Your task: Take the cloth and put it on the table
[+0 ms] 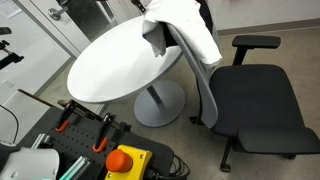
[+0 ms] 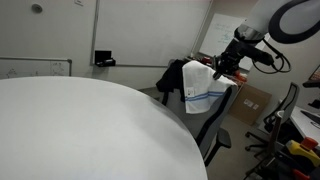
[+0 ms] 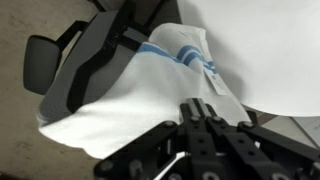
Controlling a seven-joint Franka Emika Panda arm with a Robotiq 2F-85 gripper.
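Note:
The cloth is still hanging over the chair back. I should lift my gripper up with the cloth, move over the round table's bare white top [image 1: 115, 70] [image 3: 282, 52] and let go of it.
The cloth [image 2: 200, 88] is white with light-blue stripes. It hangs over the top of the black office chair's back [image 2: 216, 125], right beside the round white table [image 1: 120, 60]. It also shows in an exterior view [image 1: 195, 30] and in the wrist view [image 3: 130, 95]. My gripper [image 2: 222, 66] is at the cloth's upper edge, above the chair back. In the wrist view my fingers [image 3: 203, 108] are closed together on the fabric. The table's edge shows in the wrist view [image 3: 285, 50]. A black garment [image 2: 172, 78] hangs on the chair behind the cloth.
The office chair's back stands against the table on its grey pedestal [image 1: 158, 100]. A yellow box with a red stop button [image 1: 125, 158] and orange clamps sit by the robot base. A cardboard box stands behind the chair.

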